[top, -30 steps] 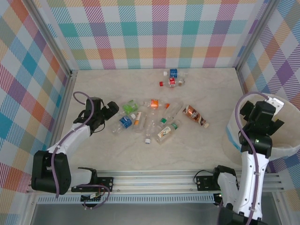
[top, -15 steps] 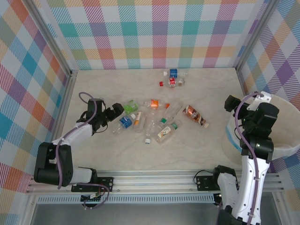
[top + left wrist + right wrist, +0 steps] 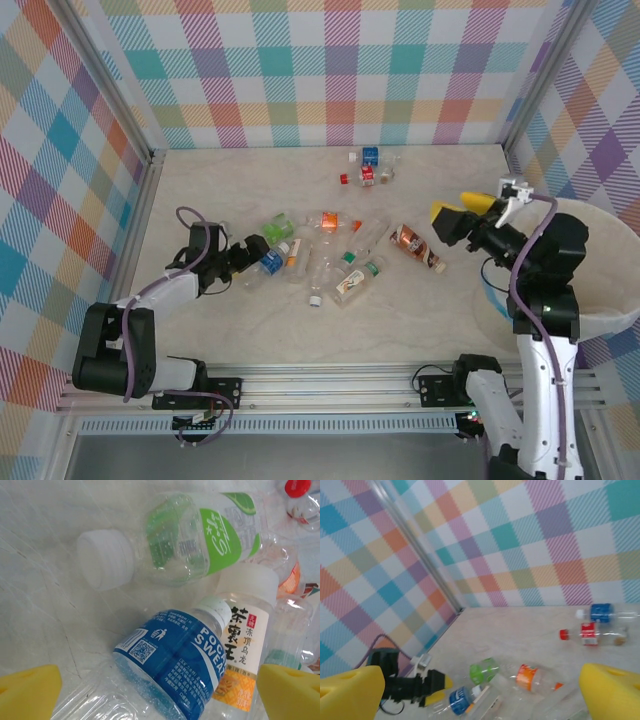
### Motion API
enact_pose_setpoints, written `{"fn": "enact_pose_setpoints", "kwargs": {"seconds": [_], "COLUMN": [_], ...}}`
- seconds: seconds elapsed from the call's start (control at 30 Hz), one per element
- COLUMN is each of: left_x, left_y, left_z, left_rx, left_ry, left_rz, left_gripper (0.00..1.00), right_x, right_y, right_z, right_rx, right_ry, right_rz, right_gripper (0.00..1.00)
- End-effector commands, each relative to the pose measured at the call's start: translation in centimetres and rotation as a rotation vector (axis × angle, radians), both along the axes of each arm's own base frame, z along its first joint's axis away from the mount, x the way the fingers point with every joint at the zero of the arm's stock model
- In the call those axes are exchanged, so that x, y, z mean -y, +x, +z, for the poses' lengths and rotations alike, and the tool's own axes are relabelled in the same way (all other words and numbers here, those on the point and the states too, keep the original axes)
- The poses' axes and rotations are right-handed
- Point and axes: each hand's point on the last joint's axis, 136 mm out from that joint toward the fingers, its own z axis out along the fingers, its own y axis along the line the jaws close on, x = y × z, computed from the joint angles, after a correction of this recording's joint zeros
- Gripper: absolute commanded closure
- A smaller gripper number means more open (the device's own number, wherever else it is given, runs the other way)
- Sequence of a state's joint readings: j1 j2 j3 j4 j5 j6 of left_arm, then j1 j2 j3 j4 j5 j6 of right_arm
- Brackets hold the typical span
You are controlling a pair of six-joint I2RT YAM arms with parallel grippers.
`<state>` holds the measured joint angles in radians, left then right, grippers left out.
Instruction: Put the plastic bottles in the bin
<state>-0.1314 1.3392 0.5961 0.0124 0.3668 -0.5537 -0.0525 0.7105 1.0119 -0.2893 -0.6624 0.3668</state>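
Observation:
The blue bottle lies at an angle to the open fingers, so my left gripper will next draw back and lower over the blue bottle's clear base end (image 3: 252,274) (image 3: 107,697), turning to straddle it.
Several plastic bottles lie in a loose heap mid-table: a blue-labelled one (image 3: 268,260), a green one (image 3: 278,228), an orange-labelled one (image 3: 325,222) and a brown-labelled one (image 3: 415,247). My left gripper (image 3: 250,258) is open and low on the table. The blue bottle (image 3: 172,665) lies between its yellow fingertips (image 3: 27,692), untouched as far as I can tell. The green bottle (image 3: 200,537) lies just beyond. My right gripper (image 3: 460,208) hangs open and empty in the air left of the white bin (image 3: 605,285), facing the heap (image 3: 527,676).
Two more small bottles (image 3: 368,165) lie apart near the back wall. Checked walls close the table on three sides, with a metal frame post (image 3: 150,200) at the left. The bin stands at the table's right edge beside the right arm.
The left gripper has slid right, up to the blue bottle. The right arm has swung from over the bin leftwards over the table, still open and empty.

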Motion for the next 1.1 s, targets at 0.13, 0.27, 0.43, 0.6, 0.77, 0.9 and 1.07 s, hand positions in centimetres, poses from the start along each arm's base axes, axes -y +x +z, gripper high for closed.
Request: {"fn": "enact_pose_setpoints", "kwargs": {"seconds": [0.13,0.27,0.43,0.6,0.77,0.9,1.07], "left_x": [2.0,1.9,2.1,2.3,1.8,2.3,3.4], "left_y": [-2.1,-3.2,-4.8,-7.0,-7.7,-6.8,-5.9], "left_z": [-0.1,-0.7,-0.9,-1.8,-2.4,-2.3,-2.8], "left_rx": [0.003,-0.015,-0.034,-0.093,-0.134,-0.095,-0.073], "left_ry": [0.095,0.166,0.26,0.347,0.456,0.47,0.483], "left_rz": [-0.113,-0.093,-0.122,-0.15,-0.169,-0.175,-0.243], "left_gripper": [0.0,0.0,0.0,0.0,0.05,0.08,0.11], "right_x": [-4.7,-7.3,-10.3,-11.1,-11.0,-10.5,-10.0], "right_y": [2.6,4.2,5.6,6.7,6.7,6.8,6.7], "right_z": [-4.0,-5.8,-7.3,-8.0,-8.2,-8.4,-8.3], "right_rx": [-0.063,-0.068,-0.069,-0.07,-0.058,-0.055,-0.047], "right_ry": [-0.15,-0.246,-0.323,-0.349,-0.346,-0.357,-0.363], "right_rz": [0.098,0.127,0.18,0.171,0.155,0.126,0.105], "right_gripper": [0.0,0.0,0.0,0.0,0.0,0.0,0.0]}}
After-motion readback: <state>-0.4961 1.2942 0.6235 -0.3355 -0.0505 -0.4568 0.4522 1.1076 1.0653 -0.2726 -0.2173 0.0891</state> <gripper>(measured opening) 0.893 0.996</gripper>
